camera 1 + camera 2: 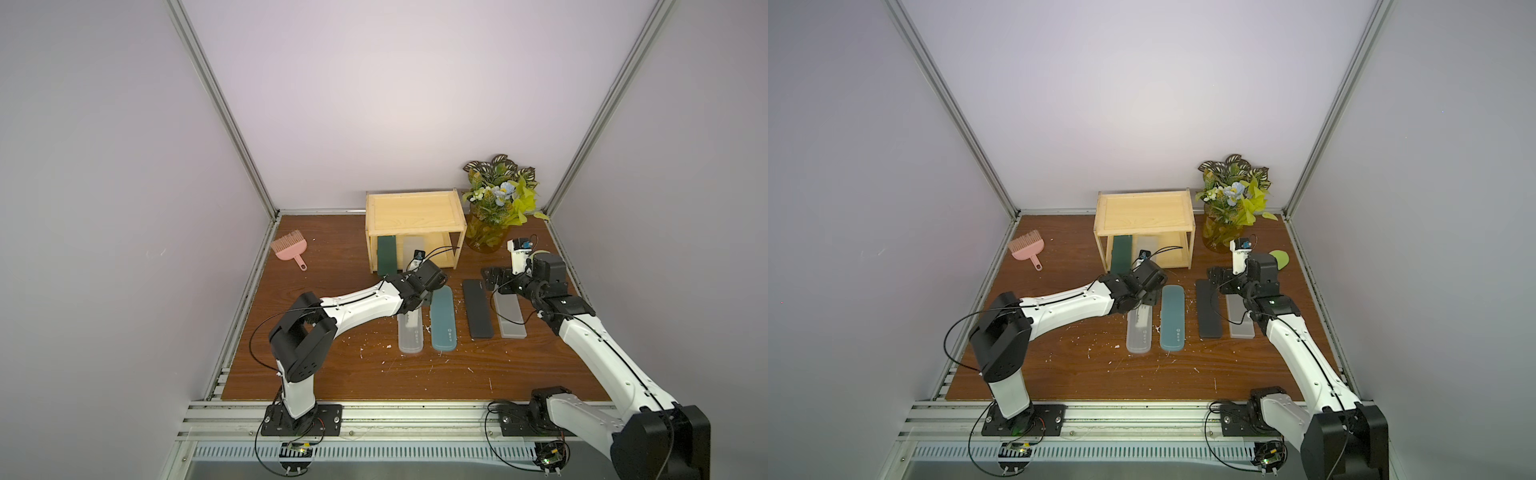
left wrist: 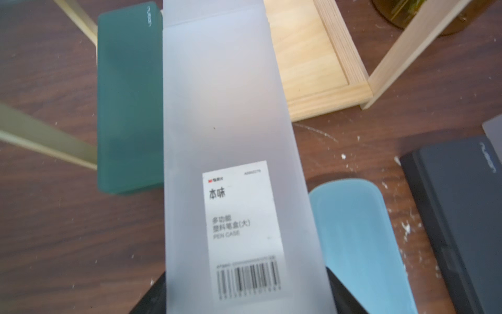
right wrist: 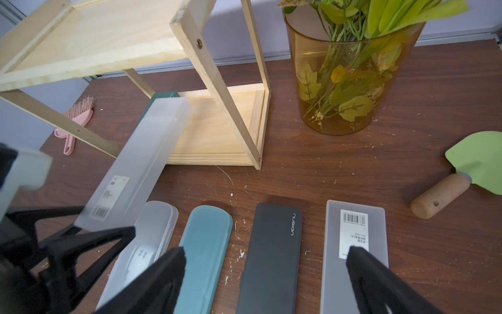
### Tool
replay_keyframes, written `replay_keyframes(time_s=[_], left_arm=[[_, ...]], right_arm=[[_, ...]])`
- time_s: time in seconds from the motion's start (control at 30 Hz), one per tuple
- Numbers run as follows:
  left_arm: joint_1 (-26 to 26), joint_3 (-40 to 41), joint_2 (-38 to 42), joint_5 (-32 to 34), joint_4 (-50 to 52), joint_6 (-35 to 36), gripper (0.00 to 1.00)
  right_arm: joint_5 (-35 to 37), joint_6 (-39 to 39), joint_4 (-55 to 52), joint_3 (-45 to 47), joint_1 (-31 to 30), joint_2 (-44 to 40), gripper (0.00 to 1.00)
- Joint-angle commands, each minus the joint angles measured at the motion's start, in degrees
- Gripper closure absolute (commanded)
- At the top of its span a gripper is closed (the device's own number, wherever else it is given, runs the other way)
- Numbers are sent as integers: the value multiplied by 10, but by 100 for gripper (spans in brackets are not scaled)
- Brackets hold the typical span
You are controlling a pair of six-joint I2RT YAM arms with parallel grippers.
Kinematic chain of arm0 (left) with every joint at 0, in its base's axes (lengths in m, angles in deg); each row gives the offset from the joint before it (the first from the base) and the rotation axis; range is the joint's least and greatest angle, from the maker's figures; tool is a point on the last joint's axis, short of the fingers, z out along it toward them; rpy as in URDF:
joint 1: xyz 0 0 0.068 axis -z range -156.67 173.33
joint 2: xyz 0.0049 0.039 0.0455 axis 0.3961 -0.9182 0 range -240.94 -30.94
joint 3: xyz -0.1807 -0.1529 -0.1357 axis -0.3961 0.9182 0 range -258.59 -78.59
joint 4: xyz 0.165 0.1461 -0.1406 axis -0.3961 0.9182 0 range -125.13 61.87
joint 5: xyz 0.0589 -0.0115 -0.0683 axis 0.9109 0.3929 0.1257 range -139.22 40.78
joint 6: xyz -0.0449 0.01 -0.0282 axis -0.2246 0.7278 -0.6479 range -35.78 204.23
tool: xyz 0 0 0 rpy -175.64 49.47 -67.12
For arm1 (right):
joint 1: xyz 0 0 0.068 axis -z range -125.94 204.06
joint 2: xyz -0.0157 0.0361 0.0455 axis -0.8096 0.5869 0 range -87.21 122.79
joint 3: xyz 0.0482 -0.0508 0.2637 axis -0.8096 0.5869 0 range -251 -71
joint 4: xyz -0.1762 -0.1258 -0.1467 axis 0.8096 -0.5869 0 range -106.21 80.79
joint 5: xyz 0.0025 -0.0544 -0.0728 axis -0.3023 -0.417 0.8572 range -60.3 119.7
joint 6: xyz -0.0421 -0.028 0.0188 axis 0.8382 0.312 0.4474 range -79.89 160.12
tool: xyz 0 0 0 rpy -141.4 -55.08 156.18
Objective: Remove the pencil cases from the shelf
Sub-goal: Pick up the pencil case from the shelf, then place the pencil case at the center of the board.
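Note:
My left gripper is to move back from the shelf, go down to the bare tabletop beside the clear case [image 1: 410, 336] and release there. That tabletop lies opposite the teal case.
The pale wood shelf [image 1: 415, 210] stands at the back of the table. A dark green pencil case [image 1: 386, 257] lies on its lower tier [image 2: 312, 68], poking out at the front. My left gripper [image 1: 419, 291] is shut on the near end of a frosted grey pencil case [image 2: 222, 108] with a barcode label. That case is tilted, its far end over the lower tier. Side by side on the table lie a clear case [image 1: 410, 336], a teal one [image 1: 443, 320], a black one [image 1: 478, 309] and another frosted grey one [image 1: 510, 318]. My right gripper [image 3: 266, 258] hangs open above the black one.
A pink brush [image 1: 289, 247] lies at the back left. An amber vase of plants [image 1: 486, 237] stands right of the shelf, with a green trowel [image 3: 475, 163] on the table to its right. Walls close in on three sides.

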Motion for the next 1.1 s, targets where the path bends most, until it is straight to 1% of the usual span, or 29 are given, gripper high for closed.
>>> replay_keyframes(time_s=[0.0,0.17,0.27,0.43,0.6,0.7,0.93,1.07], left_arm=[[15,47,73,31,30,-35,35],[38,124,173,32,49,-67,35],[67,152,212,55,100,-107,35],[123,241,295,60,118,-200,36],[168,315,347,64,139,-289,37],[172,343,350,60,138,-301,37],[173,371,301,70,133,-319,35],[173,384,283,80,110,-312,34]], right_arm=[[-15,-5,22,3,-3,-15,1],[-18,-5,25,1,-3,-14,1],[-18,-3,21,-4,-3,-19,1],[-15,-2,20,-6,-4,-28,1],[-22,-4,21,-4,-3,-27,1],[-25,-4,19,-5,-3,-29,1],[-18,-4,17,-2,-4,-32,1],[-18,-3,18,-1,-3,-30,1]])
